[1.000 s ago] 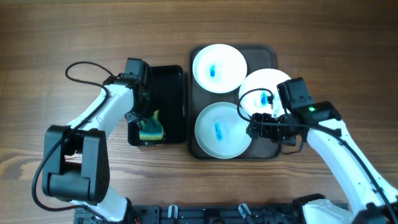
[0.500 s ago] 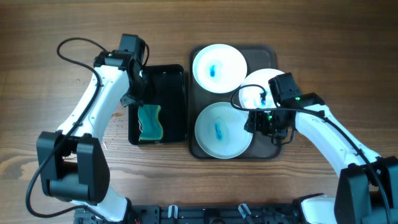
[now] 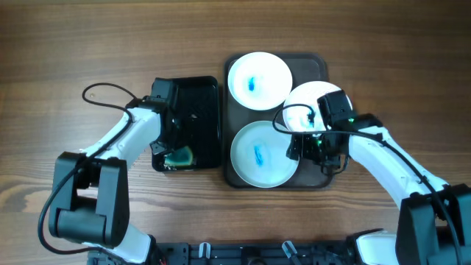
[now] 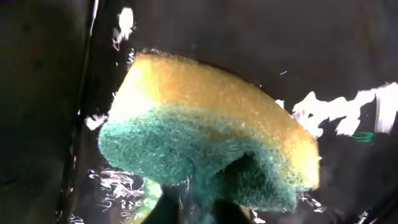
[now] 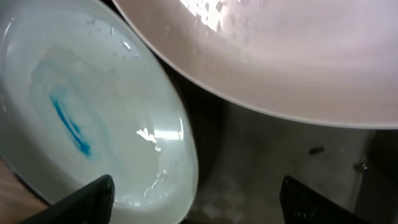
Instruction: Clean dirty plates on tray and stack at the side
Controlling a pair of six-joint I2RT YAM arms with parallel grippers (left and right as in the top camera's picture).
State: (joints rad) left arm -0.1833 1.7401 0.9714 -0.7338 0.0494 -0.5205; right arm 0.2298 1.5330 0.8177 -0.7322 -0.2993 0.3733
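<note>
I need to move my right gripper down next, with one finger on each side of the front plate's rim [image 3: 296,163] [image 5: 194,177], and close there. The plate's rim is below my right gripper, between its open fingers.
Three white plates with blue smears lie on the brown tray [image 3: 307,66]: one at the back [image 3: 257,81], one at the front [image 3: 259,154], one at the right [image 3: 309,99] partly under my right arm. My right gripper [image 3: 313,152] is open low over the tray; in the right wrist view its fingers [image 5: 199,205] straddle the front plate's [image 5: 93,112] right edge, with the right plate [image 5: 280,56] above. My left gripper [image 3: 174,151] is shut on the yellow-green sponge [image 3: 180,156] in the black tray; the left wrist view shows its fingertips [image 4: 199,208] pinching the sponge's [image 4: 205,124] green side.
The small glossy black tray [image 3: 199,103] lies just left of the brown tray, wet inside. Bare wooden table [image 3: 88,44] surrounds both trays. The left arm's cable loops at the left [image 3: 103,92].
My left gripper moved toward the black tray's back, then came back, ended slightly lower and closed on the sponge. My right gripper moved a little left toward the gap between the front and right plates.
</note>
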